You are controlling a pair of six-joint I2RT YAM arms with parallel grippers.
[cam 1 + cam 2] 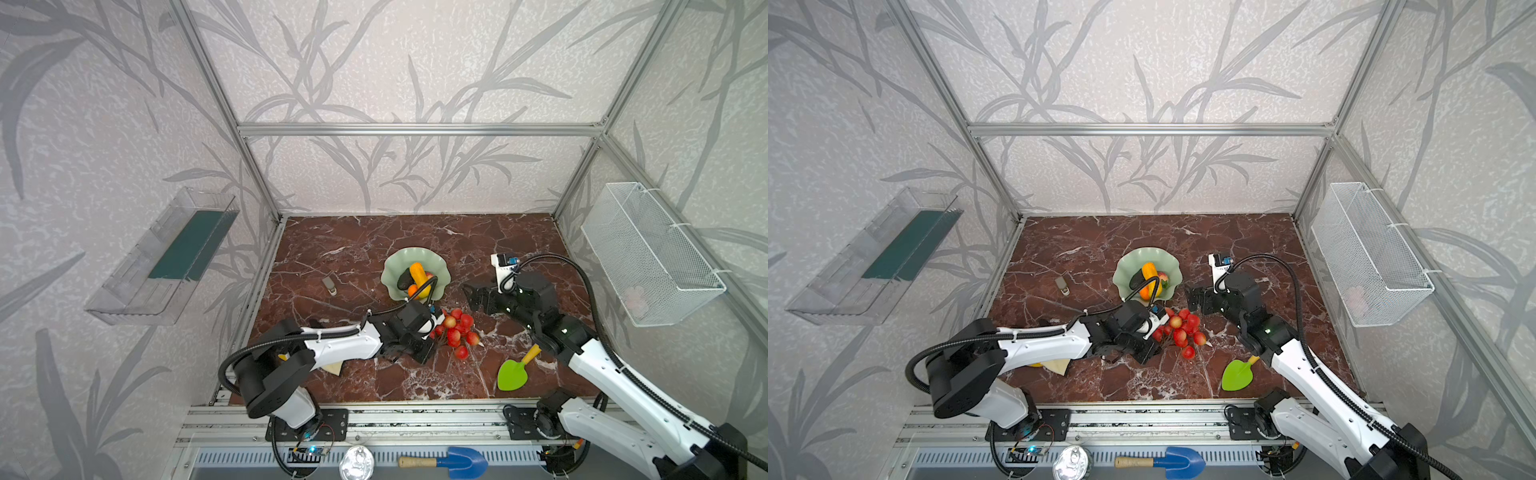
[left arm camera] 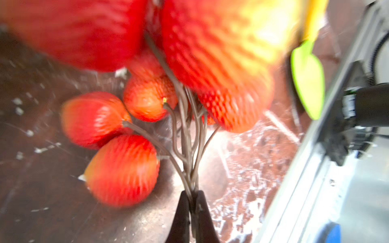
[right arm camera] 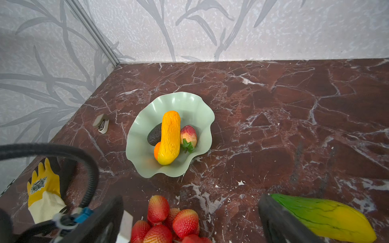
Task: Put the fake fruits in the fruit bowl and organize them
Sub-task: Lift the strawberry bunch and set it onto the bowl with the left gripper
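I need to lift my left gripper next and carry the berries outward over the bowl's far side [image 1: 417, 255] to release their stems, because that bare space is outward of the gripper.
A cluster of red berries [image 1: 457, 332] [image 1: 1181, 332] is on or just above the marble, in front of the fruit bowl; I cannot tell which. My left gripper [image 2: 192, 194] is shut on the cluster's bunched brown stems [image 2: 189, 147]. The pale green fruit bowl [image 1: 397, 266] [image 1: 1127, 266] [image 3: 189, 101] holds a yellow-orange oblong fruit [image 3: 169, 136], a dark avocado [image 3: 154, 134], a strawberry [image 3: 188, 134] and a round orange [image 3: 156, 151]. My right gripper [image 1: 473, 297] [image 3: 190, 199] hangs open to the right of the bowl and holds nothing. A green-and-yellow fruit [image 3: 324, 216] lies beside one of its fingers.
A green scoop [image 1: 513, 374] [image 1: 1237, 376] lies at the front right. A yellow and cream work glove [image 3: 42, 189] lies under the left arm. A small grey object [image 1: 329, 286] sits left of the bowl. A wire basket [image 1: 648, 253] and a clear tray [image 1: 166, 257] hang on the side walls.
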